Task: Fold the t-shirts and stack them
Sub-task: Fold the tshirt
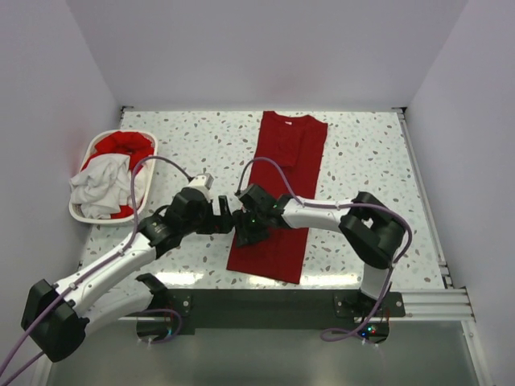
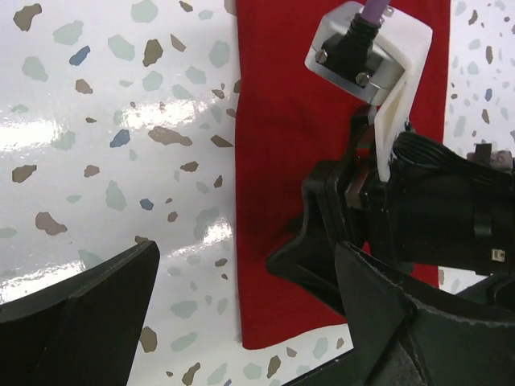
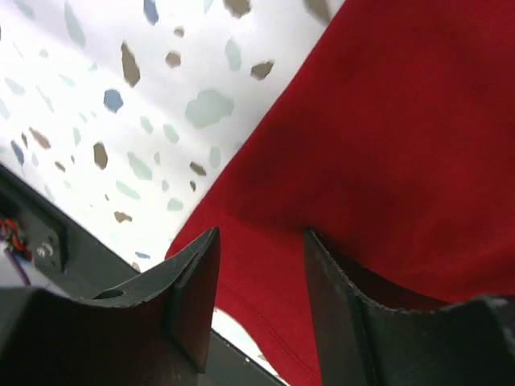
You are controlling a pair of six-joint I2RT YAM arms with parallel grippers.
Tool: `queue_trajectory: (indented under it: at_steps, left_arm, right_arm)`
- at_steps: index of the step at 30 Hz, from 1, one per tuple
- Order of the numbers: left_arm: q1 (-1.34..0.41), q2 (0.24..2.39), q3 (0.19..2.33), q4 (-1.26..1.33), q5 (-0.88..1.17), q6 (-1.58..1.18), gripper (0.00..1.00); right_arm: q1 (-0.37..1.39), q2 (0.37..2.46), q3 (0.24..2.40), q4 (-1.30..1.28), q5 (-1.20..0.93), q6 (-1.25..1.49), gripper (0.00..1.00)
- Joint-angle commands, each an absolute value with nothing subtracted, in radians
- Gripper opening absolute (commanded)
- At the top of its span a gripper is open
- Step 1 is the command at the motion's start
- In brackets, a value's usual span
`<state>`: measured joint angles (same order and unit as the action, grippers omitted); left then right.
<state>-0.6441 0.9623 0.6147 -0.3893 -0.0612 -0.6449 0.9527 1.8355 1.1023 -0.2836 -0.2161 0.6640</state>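
I should next move my right gripper to the right in the top view, along the folded t-shirt to the corner of its hem. That corner lies free by the table's front edge.
A deep red t-shirt, folded lengthwise into a long strip, lies flat on the speckled table from the back to the front edge. My left gripper is open, just left of the strip's left edge; in the left wrist view its wide-spread fingers straddle that edge of the shirt near the lower corner. My right gripper is down on the same edge, opposite the left one. In the right wrist view its fingers stand apart with red cloth between them.
A white laundry basket stands at the far left, holding a white t-shirt and another red one. The right arm's wrist sits close beside the left gripper. The table's front edge is near the shirt's hem.
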Motion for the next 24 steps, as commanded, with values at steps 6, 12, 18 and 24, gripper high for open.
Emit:
queue_trajectory:
  at_steps: [6,12,18,24]
  left_arm:
    - [-0.670,0.919,0.601,-0.446,-0.028,-0.683,0.91]
    - [-0.761,0.959,0.577,-0.469,-0.005,-0.732,0.83]
    - [-0.877,1.048,0.575,-0.483,-0.034,-0.787,0.77]
    - [-0.925,1.150,0.603,-0.492,-0.046,-0.799,0.64]
  right_arm:
    - [0.953,1.567,1.048,-0.532,0.018,0.664,0.57]
    - [0.954,1.231,0.825,-0.733,0.117,0.793,0.67]
    - [0.953,1.071,0.643,-0.750,0.051,0.882,0.65]
    - [0.954,1.081,0.543,-0.591,-0.035,0.939,0.57]
